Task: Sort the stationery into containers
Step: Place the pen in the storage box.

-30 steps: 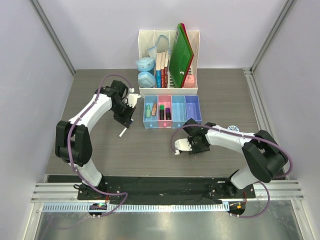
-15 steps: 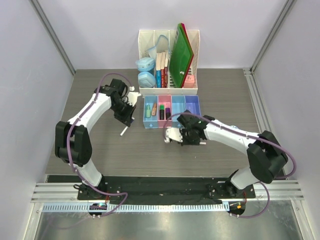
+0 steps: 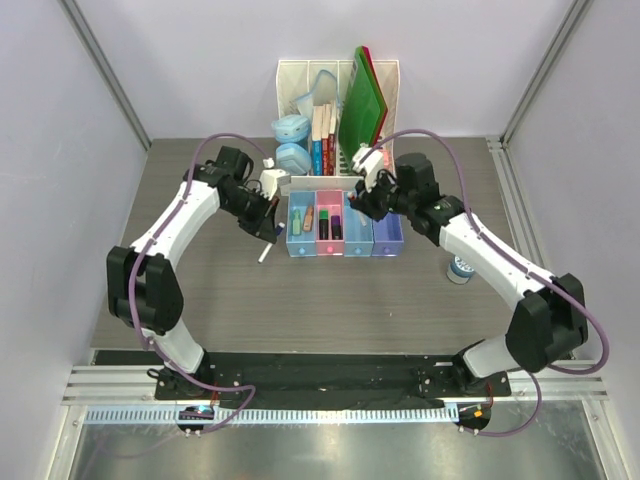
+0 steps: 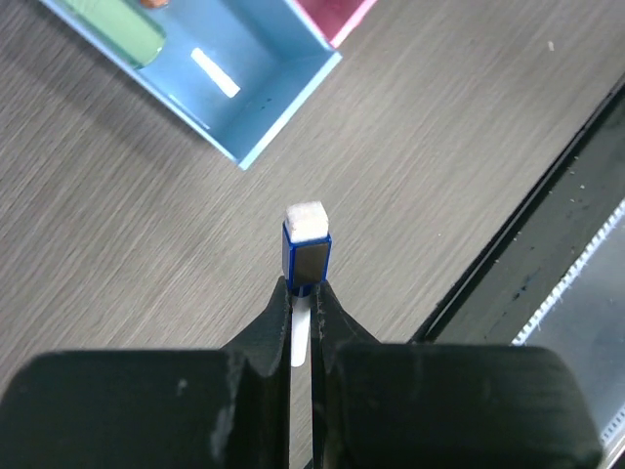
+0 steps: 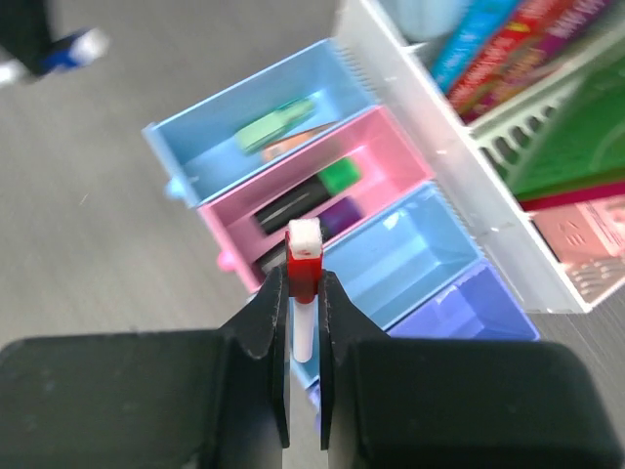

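My right gripper needs to move down over the second light blue tray (image 3: 358,228) (image 5: 382,276) to bring the white pen between that tray's sides.
My left gripper (image 3: 268,230) is shut on a thin white pen with a blue cap (image 4: 307,256), held over bare table just left of the near end of the leftmost light blue tray (image 4: 256,107). That tray holds a mint highlighter (image 5: 273,127) and a small orange piece (image 5: 296,147). My right gripper (image 3: 360,206) is shut on a white pen with a red cap (image 5: 304,269), held above the pink tray (image 5: 391,147) and the second light blue tray (image 5: 420,249). The pink tray holds black markers with green (image 5: 339,177) and purple (image 5: 337,212) ends. The purple tray (image 5: 479,318) is rightmost.
The white file rack (image 3: 338,120) with books and green folders stands right behind the trays. Two pale blue cases (image 3: 291,143) sit at its left. A round blue-lidded pot (image 3: 461,266) stands on the table to the right of the trays, under the right arm.
My right arm swung from the near middle of the table up over the trays, carrying the red-capped pen. My left gripper moved right toward the leftmost tray with the blue-capped pen.
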Motion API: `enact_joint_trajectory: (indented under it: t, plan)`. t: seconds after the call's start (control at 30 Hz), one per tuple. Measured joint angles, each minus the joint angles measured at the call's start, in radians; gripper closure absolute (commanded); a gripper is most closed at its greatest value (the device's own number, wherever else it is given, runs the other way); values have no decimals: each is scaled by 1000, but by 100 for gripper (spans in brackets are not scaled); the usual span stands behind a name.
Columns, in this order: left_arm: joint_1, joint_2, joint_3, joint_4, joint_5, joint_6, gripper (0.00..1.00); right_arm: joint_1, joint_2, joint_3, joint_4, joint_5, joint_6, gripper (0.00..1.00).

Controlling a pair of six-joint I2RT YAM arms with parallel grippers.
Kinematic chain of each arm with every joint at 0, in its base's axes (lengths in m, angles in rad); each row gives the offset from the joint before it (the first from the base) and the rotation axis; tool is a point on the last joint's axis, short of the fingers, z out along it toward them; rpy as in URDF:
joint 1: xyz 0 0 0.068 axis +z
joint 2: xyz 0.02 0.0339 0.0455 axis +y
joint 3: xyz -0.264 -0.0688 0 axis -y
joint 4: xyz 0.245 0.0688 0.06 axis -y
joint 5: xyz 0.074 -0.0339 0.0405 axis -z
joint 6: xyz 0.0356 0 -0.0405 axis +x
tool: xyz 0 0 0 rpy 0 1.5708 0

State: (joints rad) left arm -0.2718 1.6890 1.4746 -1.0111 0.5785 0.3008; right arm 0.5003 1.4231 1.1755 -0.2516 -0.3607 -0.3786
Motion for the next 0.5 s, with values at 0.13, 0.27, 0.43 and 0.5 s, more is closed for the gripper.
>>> enact_joint_trajectory:
  t: [0.13, 0.27, 0.43, 0.5]
  plan:
    - [0, -15, 0, -4, 40, 23, 100, -85, 76, -14, 163, -45, 108, 99]
    - [0, -50, 0, -11, 63, 41, 100, -116, 163, -37, 273, -98, 185, 99]
    - [0, -69, 3, -34, 78, 56, 100, -117, 234, -55, 351, -129, 232, 99]
    - [0, -69, 3, -39, 82, 59, 100, -117, 245, -65, 369, -128, 232, 99]
